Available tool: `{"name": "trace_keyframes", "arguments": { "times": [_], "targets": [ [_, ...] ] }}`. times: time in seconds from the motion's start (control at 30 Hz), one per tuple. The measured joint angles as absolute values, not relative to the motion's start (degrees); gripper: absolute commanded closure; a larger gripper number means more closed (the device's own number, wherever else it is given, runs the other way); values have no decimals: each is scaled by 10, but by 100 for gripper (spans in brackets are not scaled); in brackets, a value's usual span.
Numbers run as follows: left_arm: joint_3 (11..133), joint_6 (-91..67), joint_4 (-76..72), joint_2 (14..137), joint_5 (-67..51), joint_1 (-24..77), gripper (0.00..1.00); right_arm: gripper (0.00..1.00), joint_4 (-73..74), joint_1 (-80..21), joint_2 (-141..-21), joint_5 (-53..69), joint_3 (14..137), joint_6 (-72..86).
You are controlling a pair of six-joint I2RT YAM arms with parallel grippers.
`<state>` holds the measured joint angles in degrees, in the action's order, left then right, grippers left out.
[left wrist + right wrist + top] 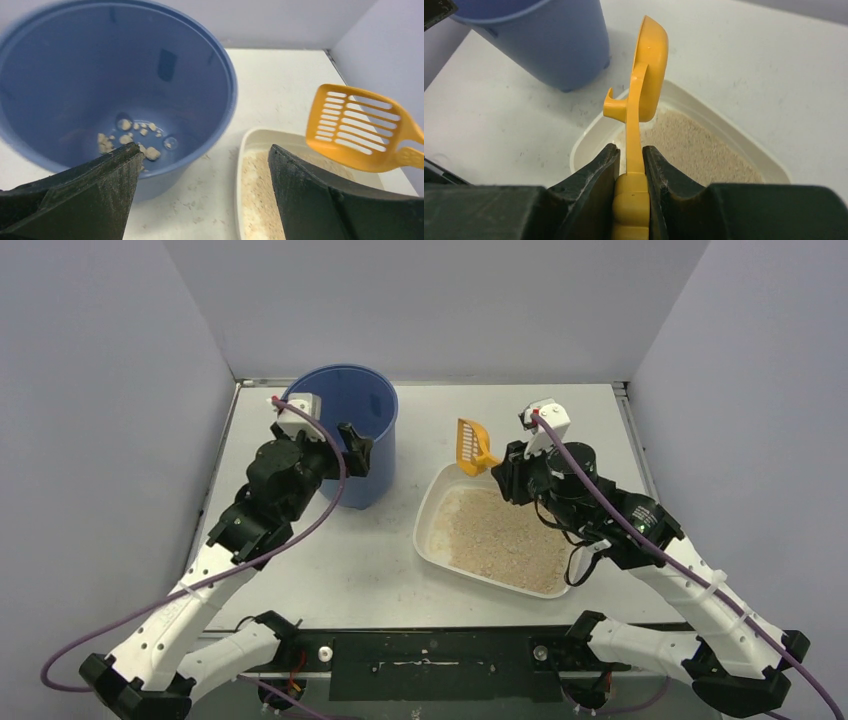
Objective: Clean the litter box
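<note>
My left gripper swings across to its right in the top view next, tilts downward and descends onto the litter box's bucket-side rim below it.
The white litter box with tan granules lies right of centre; it also shows in the left wrist view and in the right wrist view. My right gripper is shut on the handle of the yellow slotted scoop, which it holds empty in the air over the box's far left corner. The blue bucket stands at the back left with several tan clumps at its bottom. My left gripper is open and empty, by the bucket's near rim.
Grey walls enclose the white table on three sides. Bare tabletop lies between the bucket and the litter box. The arm bases and a black rail run along the near edge.
</note>
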<state>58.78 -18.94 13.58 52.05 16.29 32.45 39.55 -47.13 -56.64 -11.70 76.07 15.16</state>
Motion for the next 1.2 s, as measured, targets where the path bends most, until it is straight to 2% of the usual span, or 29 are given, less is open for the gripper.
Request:
{"name": "trace_keyframes", "arguments": {
  "times": [0.33, 0.67, 0.93, 1.03, 1.2],
  "targets": [
    [619, -215, 242, 637, 199, 523, 5, 100, 616, -453, -571, -130, 760, 335],
    [581, -261, 255, 733, 224, 536, 5, 100, 762, -445, -577, -150, 760, 437],
    [556, -287, 225, 815, 223, 538, 6, 100, 795, -401, -582, -157, 720, 439],
    [551, -295, 204, 844, 220, 539, 11, 100, 799, -371, -590, -160, 717, 422],
    [544, -305, 180, 879, 211, 539, 27, 100, 798, -318, -595, -160, 708, 382]
  ]
}}
